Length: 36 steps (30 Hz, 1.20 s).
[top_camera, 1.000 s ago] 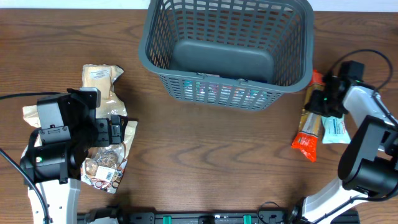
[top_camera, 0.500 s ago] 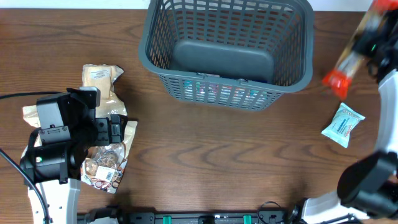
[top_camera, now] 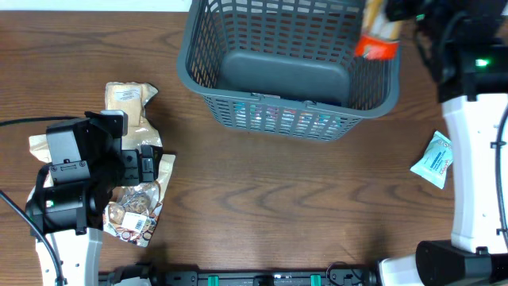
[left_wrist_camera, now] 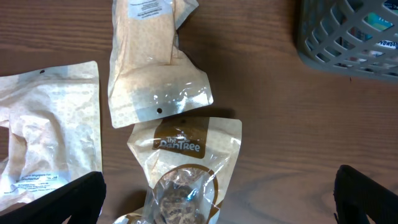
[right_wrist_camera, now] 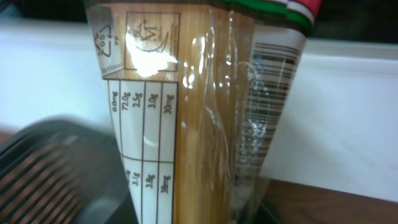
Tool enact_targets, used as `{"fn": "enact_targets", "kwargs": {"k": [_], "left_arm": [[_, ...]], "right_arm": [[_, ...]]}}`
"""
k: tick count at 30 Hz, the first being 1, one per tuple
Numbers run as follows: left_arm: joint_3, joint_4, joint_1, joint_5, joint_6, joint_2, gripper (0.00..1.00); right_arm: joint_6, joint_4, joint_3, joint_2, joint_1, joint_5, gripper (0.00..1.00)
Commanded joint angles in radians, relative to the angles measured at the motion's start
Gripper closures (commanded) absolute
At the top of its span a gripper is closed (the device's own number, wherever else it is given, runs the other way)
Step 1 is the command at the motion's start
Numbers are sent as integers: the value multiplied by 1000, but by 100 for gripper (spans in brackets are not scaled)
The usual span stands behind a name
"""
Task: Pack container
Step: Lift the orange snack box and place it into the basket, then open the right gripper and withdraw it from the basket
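Note:
Next I will swing my right gripper down and to its left in the overhead view to release the packet, since the basket's bare bottom lies there.
The container (top_camera: 287, 119) is a large dark grey lattice basket at the top middle; its corner shows in the left wrist view (left_wrist_camera: 348, 43) and the right wrist view (right_wrist_camera: 43, 168). My right gripper (top_camera: 397, 14) is shut on a long spaghetti packet with an orange-red end (top_camera: 375, 36), held above the basket's right rim; the packet fills the right wrist view (right_wrist_camera: 205, 112). My left gripper (left_wrist_camera: 217, 199) is open and empty, above a cookie pouch (left_wrist_camera: 186, 168) at the left (top_camera: 139, 210).
Two beige pouches lie by the left arm, one upper (top_camera: 127, 103) (left_wrist_camera: 155, 68) and one at the far left (left_wrist_camera: 43, 143). A small white-blue sachet (top_camera: 435, 159) lies on the table at the right. Teal packets show through the basket's front wall (top_camera: 270, 115).
My right arm lifted the spaghetti packet off the table at the right and carried it up and left, to above the basket's right rim. The left arm has not moved.

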Motion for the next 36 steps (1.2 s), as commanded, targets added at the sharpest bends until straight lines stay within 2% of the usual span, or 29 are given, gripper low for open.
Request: {"fn": "enact_targets", "kwargs": {"k": [1,3,11,16,18,20,22,23,27,30,34,36], "left_arm": [[3,1,4,-11,13,-1,1],[3,1,4,-11,13,-1,1],[3,2,4,-11,13,-1,1],[3,4,4,-11,13,-1,1],[3,6,4,-11,13,-1,1],[3,5,4,-11,13,-1,1],[3,5,4,-11,13,-1,1],[3,5,4,-11,13,-1,1],[3,5,4,-11,13,-1,1],[3,5,4,-11,13,-1,1],[3,9,4,-11,13,-1,1],[3,13,4,-11,13,-1,1]], "right_arm": [[-143,-34,38,-7,80,-105,99],[-202,-101,38,3,114,-124,99],[-594,-537,37,71,171,-187,99],[-746,-673,37,84,168,-196,98],[-779,-691,37,84,162,-194,83],[-779,-686,37,84,151,-193,50],[-759,-670,37,86,140,-193,21],[-742,-658,37,87,134,-194,2],[-687,-619,37,87,117,-197,1],[-581,-560,37,87,113,-160,1],[-254,-359,39,87,101,7,4],[-86,-250,47,86,87,40,17]]}}
